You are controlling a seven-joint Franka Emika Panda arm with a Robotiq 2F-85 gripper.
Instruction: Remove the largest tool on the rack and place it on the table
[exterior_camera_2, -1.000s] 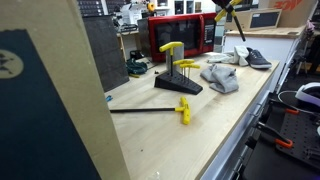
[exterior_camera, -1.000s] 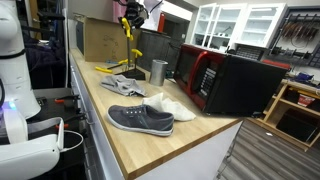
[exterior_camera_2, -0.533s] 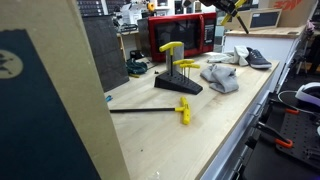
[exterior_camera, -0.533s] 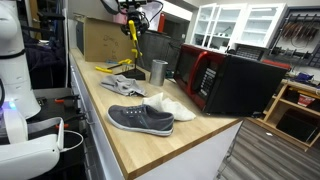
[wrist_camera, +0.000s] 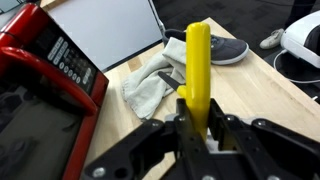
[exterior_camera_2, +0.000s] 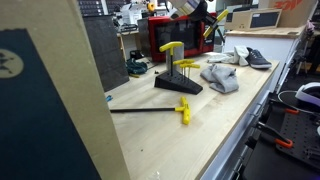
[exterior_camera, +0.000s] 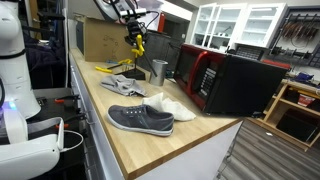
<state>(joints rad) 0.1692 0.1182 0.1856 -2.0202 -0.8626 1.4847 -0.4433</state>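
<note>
The tool still hangs above the table, so the gripper should next lower and turn away from the microwave, bringing the yellow handle over the grey cloth (exterior_camera: 122, 85).
My gripper (wrist_camera: 197, 112) is shut on the yellow handle of the largest tool (wrist_camera: 198, 55); its dark metal shaft shows beside it in the wrist view. In both exterior views the gripper (exterior_camera: 136, 46) (exterior_camera_2: 207, 24) holds the tool above the light-wood table (exterior_camera: 125, 140) (exterior_camera_2: 215, 125), to the right of the rack in exterior view 2. The black rack (exterior_camera_2: 178, 86) stands on the table and holds three shorter yellow-handled tools (exterior_camera_2: 172, 48).
Another long tool with a dark shaft and yellow handle (exterior_camera_2: 183, 110) lies on the table in front of the rack. A grey cloth (wrist_camera: 150, 85), a steel cup (exterior_camera: 158, 70), a shoe, the red microwave (exterior_camera: 200, 75) and a cardboard box (exterior_camera: 100, 40) stand around.
My gripper has come down from high above the table with the yellow-handled tool still in it, and it has shifted toward the rack. The tool has turned in the views.
</note>
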